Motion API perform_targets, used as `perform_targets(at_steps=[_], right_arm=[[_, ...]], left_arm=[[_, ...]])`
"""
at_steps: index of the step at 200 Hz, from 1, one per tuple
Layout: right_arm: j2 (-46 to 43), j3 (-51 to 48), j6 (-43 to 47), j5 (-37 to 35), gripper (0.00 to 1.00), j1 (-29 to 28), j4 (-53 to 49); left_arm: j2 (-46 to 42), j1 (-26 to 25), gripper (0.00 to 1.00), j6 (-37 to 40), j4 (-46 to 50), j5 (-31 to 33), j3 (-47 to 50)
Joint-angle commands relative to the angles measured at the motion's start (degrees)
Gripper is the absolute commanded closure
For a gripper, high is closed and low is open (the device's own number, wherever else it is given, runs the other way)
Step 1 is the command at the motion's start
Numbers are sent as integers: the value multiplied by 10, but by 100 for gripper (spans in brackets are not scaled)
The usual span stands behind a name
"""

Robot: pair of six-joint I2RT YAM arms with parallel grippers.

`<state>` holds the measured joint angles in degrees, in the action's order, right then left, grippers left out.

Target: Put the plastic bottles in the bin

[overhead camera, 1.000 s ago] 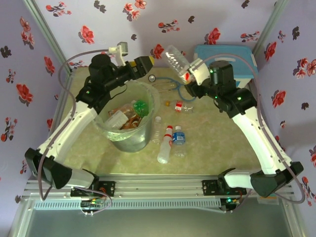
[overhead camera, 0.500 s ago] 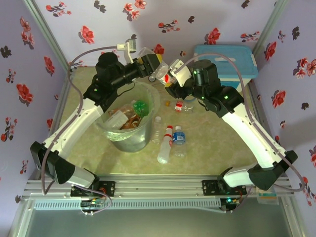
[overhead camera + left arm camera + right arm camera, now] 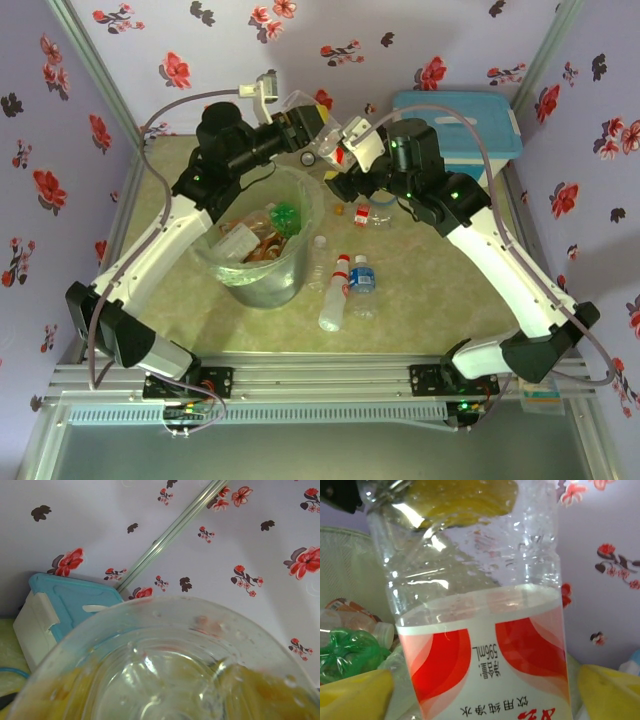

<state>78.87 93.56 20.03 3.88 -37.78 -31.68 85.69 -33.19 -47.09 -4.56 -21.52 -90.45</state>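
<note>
The bottle in my left gripper swings back next, then tips down for its release into the bin's opening, while my right gripper stays open.
A clear plastic bottle (image 3: 325,143) with a red-white label (image 3: 485,665) hangs in the air above the far rim of the bin (image 3: 262,275). My left gripper (image 3: 305,125) is shut on its base end; its yellow fingers (image 3: 270,695) show through the bottle's bottom (image 3: 165,675). My right gripper (image 3: 342,157) is open around the label end, with its yellow fingertips (image 3: 355,695) just off the bottle's sides. The bin holds several bottles, one of them green (image 3: 285,215) (image 3: 345,650). Several more bottles lie on the table, a red-capped one (image 3: 334,300) and a blue-labelled one (image 3: 362,285) among them.
A white box with a light-blue lid (image 3: 470,130) (image 3: 65,605) stands at the back right. A small clear bottle (image 3: 318,262) lies right of the bin and a red-labelled one (image 3: 372,215) under the right arm. Flowered walls close in on three sides.
The right gripper brought the bottle left to meet the left gripper. The left gripper closed on its base, and the right gripper has just opened.
</note>
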Motion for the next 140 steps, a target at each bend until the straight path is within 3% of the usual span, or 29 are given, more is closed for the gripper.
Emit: perform_targets(at_steps=[1, 61, 106, 140], right_arm=[[-10, 4, 0, -10, 1, -2, 38], [-85, -79, -19, -104, 1, 31, 141], [-116, -129, -38, -124, 1, 69, 165], [-121, -149, -35, -131, 1, 83, 153]], left_arm=[[-3, 15, 51, 3, -20, -8, -26], [-39, 45, 52, 87, 87, 29, -66], [-75, 66, 54, 197, 245, 97, -122], [-105, 79, 61, 304, 405, 186, -182]])
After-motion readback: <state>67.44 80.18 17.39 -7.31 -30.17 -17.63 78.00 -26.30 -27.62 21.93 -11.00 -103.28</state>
